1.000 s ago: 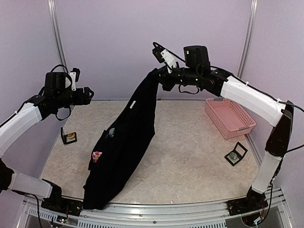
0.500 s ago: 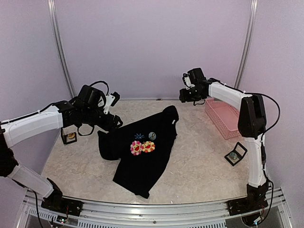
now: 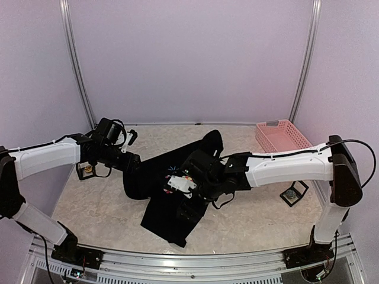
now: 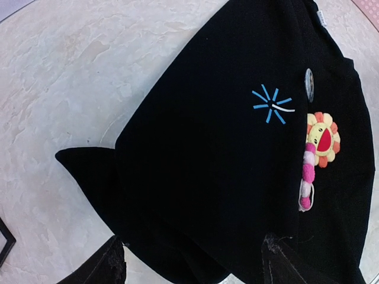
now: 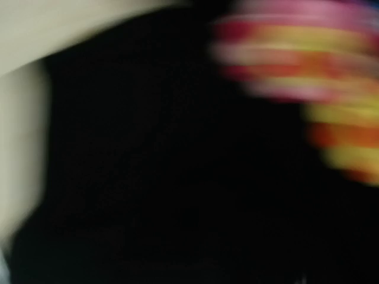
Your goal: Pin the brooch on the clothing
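Observation:
I should next move my right gripper down the short way onto the bare black cloth [image 3: 188, 218] beside the flower badges, because that part of the shirt [image 3: 160, 207] is clear of the flower badges.
The clothing, a black shirt [image 3: 160, 207], lies spread on the table. In the left wrist view its front [image 4: 207, 154] shows a light-blue star mark [image 4: 271, 106], an orange flower badge [image 4: 323, 139], a pink badge [image 4: 307, 177] seen edge-on, and a small round grey pin [image 4: 309, 84]. My left gripper [image 4: 192, 266] hovers open over the shirt's left sleeve, also seen from above [image 3: 132, 163]. My right gripper [image 3: 188, 208] reaches low over the shirt's front. Its wrist view is blurred: black cloth [image 5: 148, 177] and the flower badges [image 5: 296, 65], with its fingers indistinguishable. A brooch lies in a small black box [image 3: 293, 194].
A second small black box [image 3: 87, 171] with a gold piece stands at the left behind my left arm. A pink basket [image 3: 283, 135] sits at the back right. Purple walls close in the table on three sides.
A second ago the right gripper held the shirt up high; it has let go and the shirt lies flat. The right arm has swung from the back down over the shirt's front.

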### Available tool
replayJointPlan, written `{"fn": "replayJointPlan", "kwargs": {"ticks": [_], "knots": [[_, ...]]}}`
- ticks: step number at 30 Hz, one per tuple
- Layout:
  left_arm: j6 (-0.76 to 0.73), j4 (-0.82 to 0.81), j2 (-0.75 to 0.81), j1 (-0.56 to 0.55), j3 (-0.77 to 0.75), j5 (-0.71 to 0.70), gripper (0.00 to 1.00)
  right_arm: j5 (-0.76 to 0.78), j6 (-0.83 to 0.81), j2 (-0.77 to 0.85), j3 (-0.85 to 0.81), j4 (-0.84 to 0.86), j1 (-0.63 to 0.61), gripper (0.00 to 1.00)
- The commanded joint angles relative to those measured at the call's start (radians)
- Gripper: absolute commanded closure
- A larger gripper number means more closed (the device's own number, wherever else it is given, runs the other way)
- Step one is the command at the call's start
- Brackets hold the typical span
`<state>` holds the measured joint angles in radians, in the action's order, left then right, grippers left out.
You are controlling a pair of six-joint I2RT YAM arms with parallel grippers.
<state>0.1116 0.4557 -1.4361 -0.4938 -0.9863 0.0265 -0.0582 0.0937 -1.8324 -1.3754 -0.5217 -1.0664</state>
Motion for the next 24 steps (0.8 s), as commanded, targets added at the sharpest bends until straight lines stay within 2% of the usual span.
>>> {"fn": "replayJointPlan", "kwargs": {"ticks": [1, 3, 7, 10, 11, 12, 13, 15, 18, 24], "knots": [[0.028, -0.05, 0.05, 0.03, 0.015, 0.03, 0.25, -0.174, -0.108, 0.008, 0.065, 0.095, -0.103, 0.29], [0.027, -0.049, 0.055, 0.037, 0.01, 0.029, 0.25, -0.193, -0.097, -0.054, 0.053, 0.073, -0.123, 0.28], [0.021, -0.051, 0.065, 0.048, 0.015, 0.032, 0.25, -0.135, -0.096, -0.147, 0.059, 0.096, -0.168, 0.27], [0.019, -0.048, 0.074, 0.05, 0.019, 0.026, 0.25, -0.097, -0.049, -0.207, 0.038, 0.08, -0.175, 0.35], [0.019, -0.047, 0.082, 0.051, 0.022, 0.025, 0.25, -0.085, -0.043, -0.211, 0.04, 0.074, -0.175, 0.42], [0.019, -0.05, 0.088, 0.051, 0.025, 0.024, 0.25, -0.077, -0.036, -0.202, 0.051, 0.075, -0.175, 0.55], [0.018, -0.055, 0.096, 0.052, 0.028, 0.023, 0.25, -0.062, -0.026, -0.187, 0.064, 0.08, -0.174, 0.73], [0.012, -0.062, 0.109, 0.053, 0.029, 0.023, 0.25, -0.043, -0.017, -0.148, 0.069, 0.072, -0.168, 1.0], [-0.003, -0.064, 0.12, 0.053, 0.019, 0.015, 0.25, -0.002, -0.011, -0.061, -0.012, 0.011, -0.133, 1.0], [-0.056, -0.056, 0.145, 0.034, -0.027, 0.036, 0.25, 0.13, -0.018, 0.141, -0.295, -0.101, 0.028, 1.0]]}}
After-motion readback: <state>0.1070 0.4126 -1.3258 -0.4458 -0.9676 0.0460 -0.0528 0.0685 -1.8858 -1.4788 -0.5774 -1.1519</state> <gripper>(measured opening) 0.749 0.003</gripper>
